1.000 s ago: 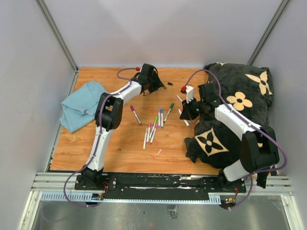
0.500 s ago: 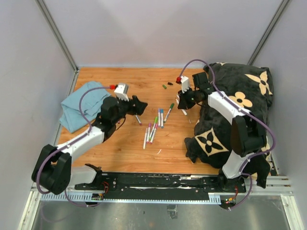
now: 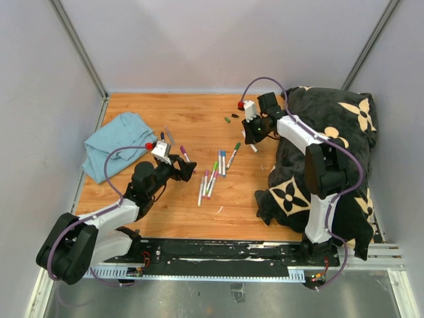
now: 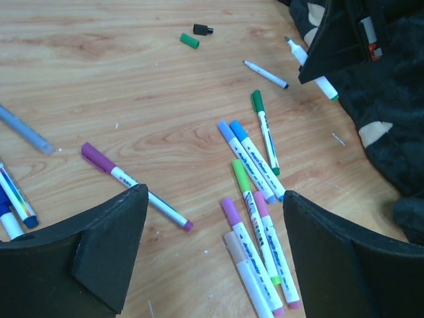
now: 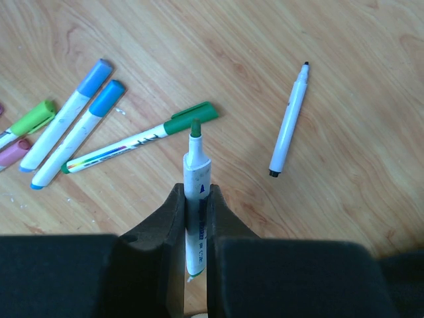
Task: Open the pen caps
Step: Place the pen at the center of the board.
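The green tip is bare and a green cap (image 4: 190,40) lies loose, so my right gripper should lower to the wood beside the uncapped black-tipped marker.
My right gripper (image 5: 197,192) is shut on a white marker (image 5: 197,165) with its green tip bare, held above the wood at the back, beside the blanket; it also shows in the top view (image 3: 252,134). A loose green cap (image 4: 190,40) and a loose black cap (image 4: 203,29) lie at the far side. An uncapped black-tipped marker (image 5: 289,122) lies near them. My left gripper (image 4: 212,265) is open and empty, well above a cluster of capped markers (image 4: 255,218) with purple, pink, green and blue caps. A purple-capped marker (image 4: 132,185) lies by its left finger.
A blue cloth (image 3: 112,142) lies at the left. A black flowered blanket (image 3: 324,159) covers the right side. More markers (image 4: 16,192) lie at the left by the cloth. A green-capped marker (image 5: 139,140) and two blue-capped ones (image 5: 73,132) lie below my right gripper.
My left arm has swung from the far back to the near left and now points at the marker cluster. My right gripper has moved toward the back with the green marker.
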Motion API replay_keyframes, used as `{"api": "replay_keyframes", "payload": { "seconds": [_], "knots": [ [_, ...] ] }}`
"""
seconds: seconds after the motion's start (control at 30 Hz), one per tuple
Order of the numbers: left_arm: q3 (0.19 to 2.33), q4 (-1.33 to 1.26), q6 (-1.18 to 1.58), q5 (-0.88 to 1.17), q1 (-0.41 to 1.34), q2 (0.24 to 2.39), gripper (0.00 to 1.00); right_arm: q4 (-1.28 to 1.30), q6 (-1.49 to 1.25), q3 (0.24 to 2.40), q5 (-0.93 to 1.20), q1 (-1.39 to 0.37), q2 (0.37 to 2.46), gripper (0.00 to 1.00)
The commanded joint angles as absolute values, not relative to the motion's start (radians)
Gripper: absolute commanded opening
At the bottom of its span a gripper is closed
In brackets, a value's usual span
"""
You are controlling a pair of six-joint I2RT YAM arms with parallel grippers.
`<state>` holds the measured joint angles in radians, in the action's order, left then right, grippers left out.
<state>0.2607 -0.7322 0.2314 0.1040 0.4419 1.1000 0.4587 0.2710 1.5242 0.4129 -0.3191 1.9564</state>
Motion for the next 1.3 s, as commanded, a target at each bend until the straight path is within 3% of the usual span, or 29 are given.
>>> {"api": "replay_keyframes", "payload": {
  "seconds": [0.0, 0.53, 0.97, 1.07, 1.27],
  "knots": [
    [0.295, -0.802, 0.208, 0.102, 0.447, 1.132, 0.88, 0.491, 0.273, 1.586, 0.359, -0.307, 2.010, 0.09],
    [0.306, -0.796, 0.212, 0.109, 0.446, 1.149, 0.88, 0.517, 0.221, 1.673, 0.255, -0.326, 2.159, 0.12],
    [0.307, -0.796, 0.212, 0.109, 0.446, 1.148, 0.88, 0.541, 0.224, 1.723, 0.182, -0.341, 2.209, 0.24],
    [0.305, -0.796, 0.211, 0.109, 0.446, 1.148, 0.88, 0.545, 0.229, 1.723, 0.191, -0.341, 2.195, 0.31],
    [0.303, -0.798, 0.212, 0.110, 0.448, 1.146, 0.88, 0.549, 0.252, 1.700, 0.220, -0.341, 2.134, 0.36]
  ]
}}
